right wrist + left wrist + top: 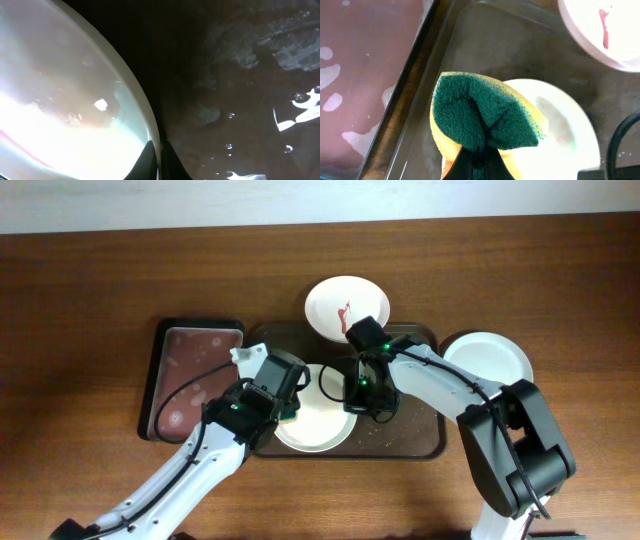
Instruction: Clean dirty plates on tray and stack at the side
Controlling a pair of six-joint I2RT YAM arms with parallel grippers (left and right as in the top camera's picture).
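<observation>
The smaller tray's pinkish base (362,100) is free of plates and is to the left of my left gripper in the overhead view. I need to move across over it, lower and release the sponge (480,112).
The dark brown tray (410,435) holds one white plate (318,425) at its front left. My right gripper (352,395) is shut on that plate's right rim; in the right wrist view (160,161) the fingers pinch the rim of the plate (75,100). My left gripper (283,406) is shut on a green and yellow sponge (480,112) held over the plate's left edge (565,135). A dirty plate (345,305) with a red smear rests on the tray's far rim and also shows in the left wrist view (605,30). A third, clean-looking white plate (487,360) lies on the table right of the tray.
A smaller black-rimmed tray (190,380) with a wet pinkish base sits left of the brown tray; its foamy base shows in the left wrist view (365,60). The brown tray's floor (240,75) is wet with droplets and foam. Wooden table all around.
</observation>
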